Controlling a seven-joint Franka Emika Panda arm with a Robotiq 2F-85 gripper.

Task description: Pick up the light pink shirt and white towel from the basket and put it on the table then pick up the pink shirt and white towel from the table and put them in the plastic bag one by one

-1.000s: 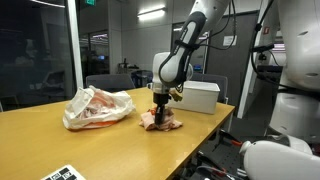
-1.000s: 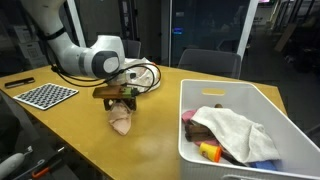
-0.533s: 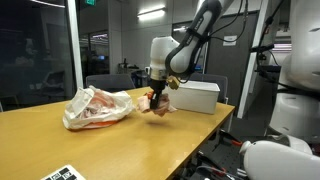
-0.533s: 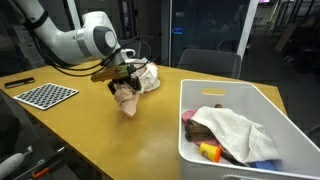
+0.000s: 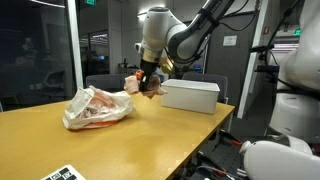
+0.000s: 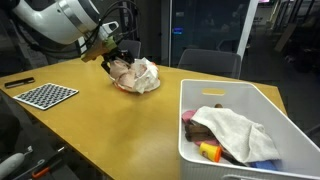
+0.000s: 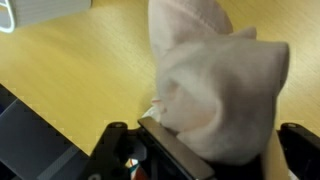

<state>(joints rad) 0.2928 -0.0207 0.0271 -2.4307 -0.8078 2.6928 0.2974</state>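
Note:
The crumpled plastic bag lies outward of my gripper and lower, so next my gripper needs to move outward over it and down to release the light pink shirt.
My gripper is shut on the light pink shirt and holds it in the air above the wooden table, just right of the crumpled plastic bag. In an exterior view the shirt hangs from the gripper right beside the bag. The wrist view shows the shirt bunched between the jaws. The white towel lies in the white basket, which also shows in an exterior view.
A checkerboard sheet lies near the table's edge and also shows in an exterior view. Yellow and blue items lie under the towel in the basket. A chair stands behind the table.
The gripper has lifted the pink shirt off the table and carried it up and toward the plastic bag. The basket and towel have not moved.

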